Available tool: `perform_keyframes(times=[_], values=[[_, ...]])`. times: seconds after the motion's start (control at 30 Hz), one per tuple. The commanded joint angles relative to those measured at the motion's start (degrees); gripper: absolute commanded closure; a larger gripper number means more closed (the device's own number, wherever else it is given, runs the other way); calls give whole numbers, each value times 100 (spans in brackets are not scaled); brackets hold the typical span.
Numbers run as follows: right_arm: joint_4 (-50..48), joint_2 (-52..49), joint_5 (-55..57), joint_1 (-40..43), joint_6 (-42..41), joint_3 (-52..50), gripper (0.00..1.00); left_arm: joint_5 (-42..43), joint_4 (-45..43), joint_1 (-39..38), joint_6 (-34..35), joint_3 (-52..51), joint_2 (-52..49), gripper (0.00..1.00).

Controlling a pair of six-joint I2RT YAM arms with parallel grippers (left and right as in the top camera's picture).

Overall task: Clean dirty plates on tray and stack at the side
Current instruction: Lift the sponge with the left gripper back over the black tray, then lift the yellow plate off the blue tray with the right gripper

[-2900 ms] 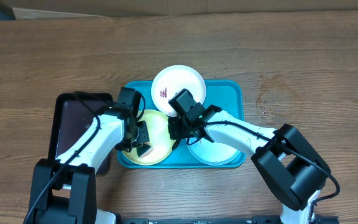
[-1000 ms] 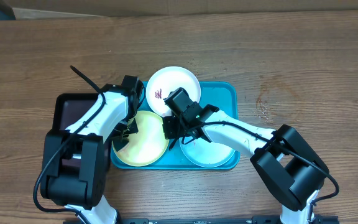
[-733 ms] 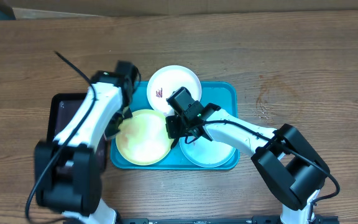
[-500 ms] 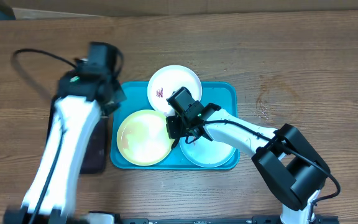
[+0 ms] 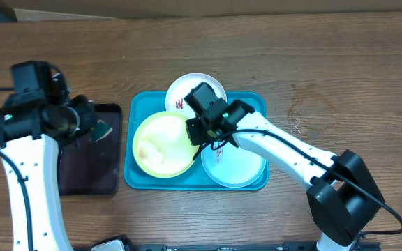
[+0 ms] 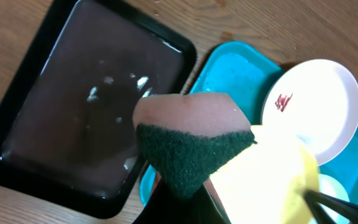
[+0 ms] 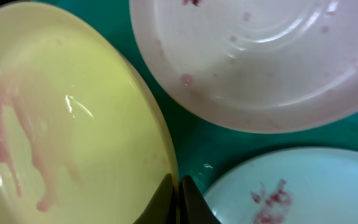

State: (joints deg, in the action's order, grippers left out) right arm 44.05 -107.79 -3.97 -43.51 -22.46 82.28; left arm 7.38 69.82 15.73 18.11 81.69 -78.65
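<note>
The right gripper lifts the plate across next, lowers it and releases it, since open table beside the turquoise tray lies to the right in the overhead view.
The turquoise tray (image 5: 257,101) holds three plates. My right gripper (image 5: 196,134) is shut on the right rim of the yellow-green plate (image 5: 160,143), which is tilted up; pink smears run on it in the right wrist view (image 7: 55,124), where the fingers (image 7: 178,198) pinch its edge. The white plate (image 5: 202,85) with a red smear lies at the back, partly under the arm. The pale blue plate (image 5: 239,164) with a red smear lies at the front right. My left gripper (image 5: 93,127) is shut on a green-faced sponge (image 6: 194,146) above the black tray.
A narrow black tray (image 5: 89,171) with wet spots lies left of the turquoise tray; it also shows in the left wrist view (image 6: 73,106). Bare wooden table surrounds both trays.
My left arm has swung away from the yellow-green plate, leftwards over the black tray, with the sponge. My right gripper has lifted the plate's right rim slightly.
</note>
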Motion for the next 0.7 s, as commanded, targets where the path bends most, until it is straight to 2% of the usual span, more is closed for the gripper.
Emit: perform_keyframes(times=[0.0, 0.17, 0.3, 0.47, 0.67], values=[[463, 275, 728, -7, 326, 765, 96, 400, 26, 343, -210, 0, -9, 96], [1451, 275, 2015, -164, 485, 1558, 96, 422, -7, 461, -210, 0, -9, 96], [1967, 273, 3681, -584, 826, 1928, 96, 398, -2, 461, -205, 0, -9, 96], [2052, 273, 5633, -1287, 1263, 2017, 96, -142, 9, 461, 216, -2, -9, 96], [1655, 273, 7567, -2109, 2247, 2017, 96, -205, 4, 461, 227, -11, -9, 96]])
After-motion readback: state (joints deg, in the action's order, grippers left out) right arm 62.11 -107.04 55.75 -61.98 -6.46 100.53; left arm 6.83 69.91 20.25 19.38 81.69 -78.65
